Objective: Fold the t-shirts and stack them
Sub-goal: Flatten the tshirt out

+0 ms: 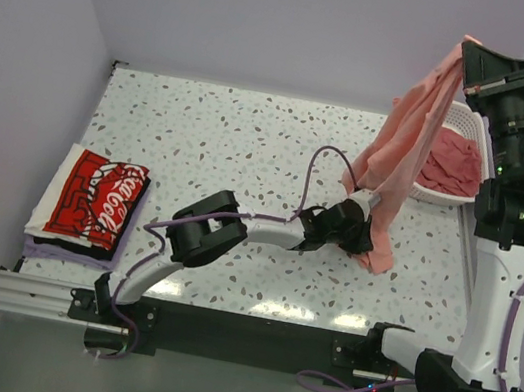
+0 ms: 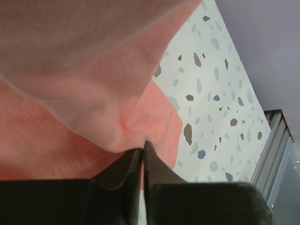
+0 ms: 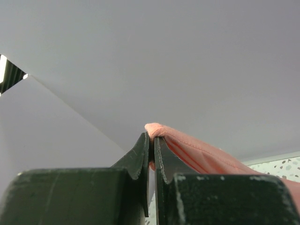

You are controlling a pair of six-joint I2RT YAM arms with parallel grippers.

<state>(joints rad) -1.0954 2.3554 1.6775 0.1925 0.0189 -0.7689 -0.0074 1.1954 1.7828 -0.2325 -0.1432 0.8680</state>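
The cloth hangs high in the air, so next I will lower my right gripper toward the speckled tabletop beside the basket to release the shirt's top edge.
A salmon-pink t-shirt (image 1: 405, 145) hangs in the air over the right part of the table. My right gripper (image 1: 468, 47) is raised high and shut on its top edge; in the right wrist view the cloth (image 3: 201, 152) is pinched between the fingers (image 3: 151, 140). My left gripper (image 1: 368, 215) is low and shut on the lower part of the same shirt (image 2: 93, 84), pinched at the fingertips (image 2: 144, 147). A folded white t-shirt with red-and-black logo print (image 1: 94, 199) lies on a pale purple one (image 1: 70, 249) at the table's left edge.
A white slatted basket (image 1: 466, 120) at the back right holds darker, dusky-red cloth (image 1: 455, 164). The speckled tabletop (image 1: 231, 140) lies between the stack and the hanging shirt. The right arm's tall column (image 1: 498, 299) stands at the right edge. Purple walls close the back and sides.
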